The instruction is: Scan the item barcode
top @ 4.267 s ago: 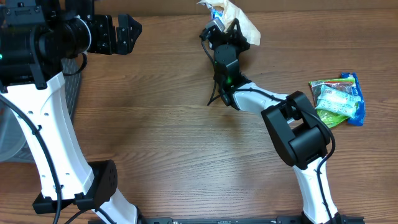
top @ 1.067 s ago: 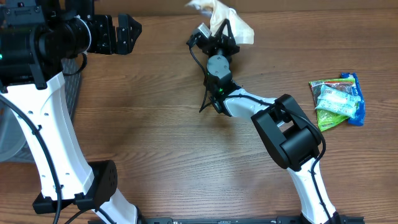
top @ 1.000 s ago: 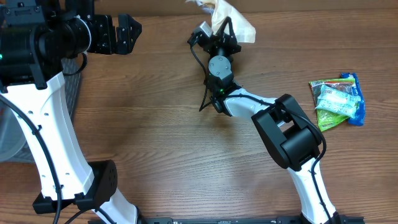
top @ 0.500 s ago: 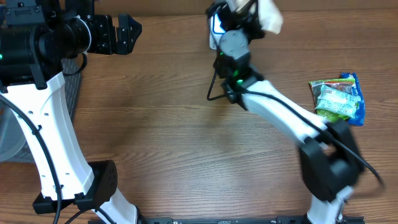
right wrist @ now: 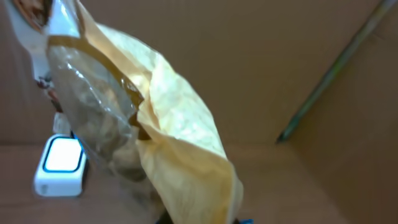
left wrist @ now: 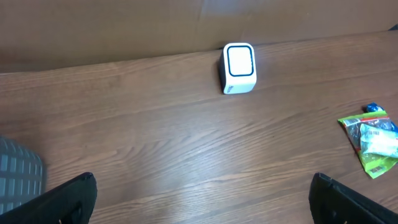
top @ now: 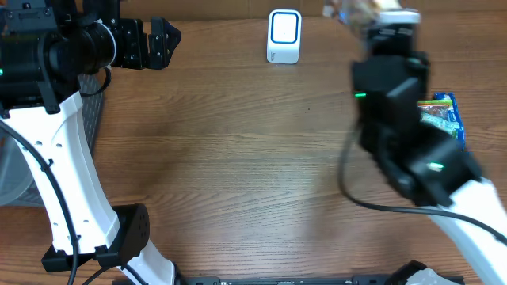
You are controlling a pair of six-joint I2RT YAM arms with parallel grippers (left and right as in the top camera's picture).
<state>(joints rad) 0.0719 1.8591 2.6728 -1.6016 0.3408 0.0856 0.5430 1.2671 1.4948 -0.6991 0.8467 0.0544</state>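
Note:
My right gripper swings to the right in the overhead view next, tilts down and lowers over the bare table beside the green and blue packs.
The item, a crinkled yellow-and-clear snack bag (right wrist: 155, 124), fills the right wrist view and hangs in my right gripper, which is shut on it; the fingers are hidden beneath the bag. From overhead the bag (top: 358, 9) shows blurred at the top edge, with my raised right gripper (top: 380, 19) just under it, to the right of the white barcode scanner (top: 283, 36). The scanner (right wrist: 60, 165) sits low left of the bag, and it also stands by the back wall (left wrist: 239, 67). My left gripper (top: 149, 43) is open at the far left, holding nothing.
Green and blue snack packs (top: 445, 119) lie at the right edge, partly behind the right arm, and the same packs (left wrist: 373, 140) show in the left wrist view. A grey basket (left wrist: 18, 171) sits at the left. A brown cardboard wall (left wrist: 124, 25) closes the back.
The right arm has swung right and lifted toward the camera with the bag, uncovering the scanner. The left arm has not moved.

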